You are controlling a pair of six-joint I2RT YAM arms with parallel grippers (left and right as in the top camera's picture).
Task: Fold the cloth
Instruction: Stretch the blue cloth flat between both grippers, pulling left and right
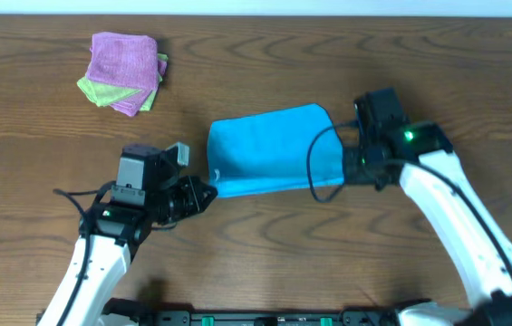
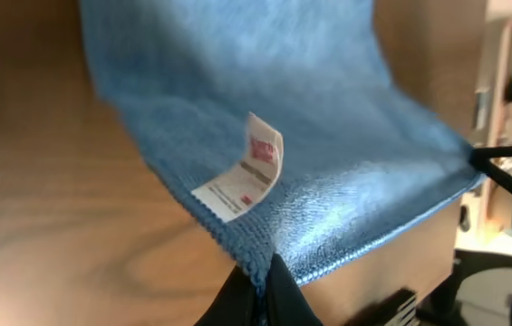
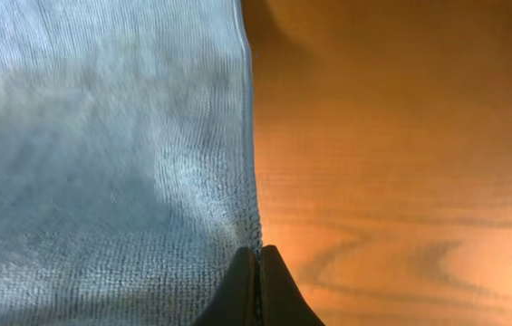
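Note:
My right gripper will take the cloth's corner outward and down and let go of it at the cloth's far edge (image 1: 318, 110), because that edge is below and outward of the fingers.
A blue cloth (image 1: 274, 149) lies in the middle of the wooden table, spread out unfolded, with its near edge lifted. My left gripper (image 1: 208, 191) is shut on its near left corner; in the left wrist view the cloth (image 2: 310, 136) rises from the jaws (image 2: 260, 285), and a white care tag (image 2: 246, 177) hangs from its edge. My right gripper (image 1: 351, 166) is shut on the cloth's near right corner; in the right wrist view the jaws (image 3: 257, 272) pinch the hemmed edge of the cloth (image 3: 101, 154).
A folded stack of purple and green cloths (image 1: 124, 72) sits at the far left of the table. Bare wood (image 3: 400, 163) lies to the right of the cloth.

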